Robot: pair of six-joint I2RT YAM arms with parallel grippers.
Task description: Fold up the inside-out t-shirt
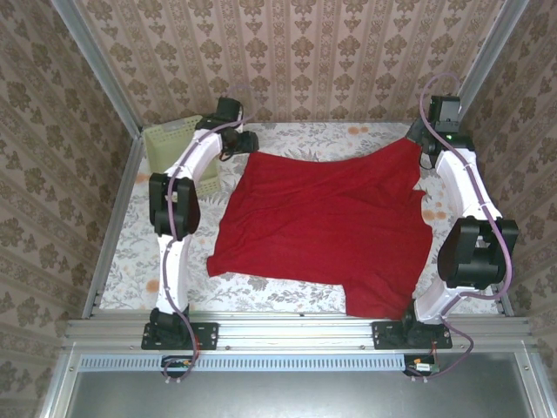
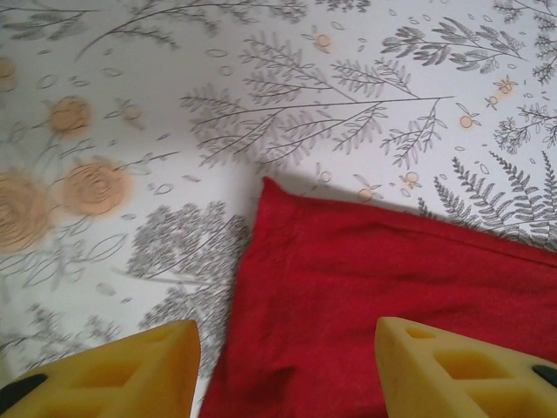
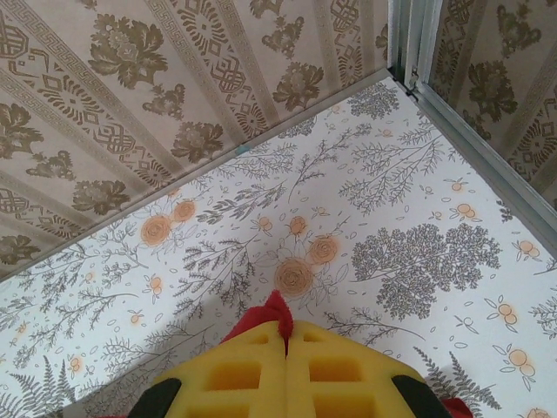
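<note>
The left gripper lowers onto the t-shirt's red corner (image 1: 255,157) (image 2: 277,198) next and closes, as it lies flat on the cloth between and below my open fingers.
The inside-out t-shirt (image 1: 322,226) is plain red and lies spread over the flowered table. Its far left corner (image 2: 365,279) rests flat on the cloth in the left wrist view. My left gripper (image 1: 244,144) hovers at that corner, and its yellow fingers (image 2: 157,366) stand wide apart with nothing held between them, so it is open (image 2: 287,335). My right gripper (image 1: 426,155) is at the shirt's far right corner. Its yellow pads are pressed together (image 3: 287,329), shut on a small peak of red fabric (image 3: 277,306) that pokes out above them.
A pale yellow-green perforated basket (image 1: 170,139) stands at the back left, just beside the left arm. Patterned walls with metal frame posts (image 1: 96,78) close in the table at the back and sides. A metal rail (image 1: 296,331) runs along the near edge.
</note>
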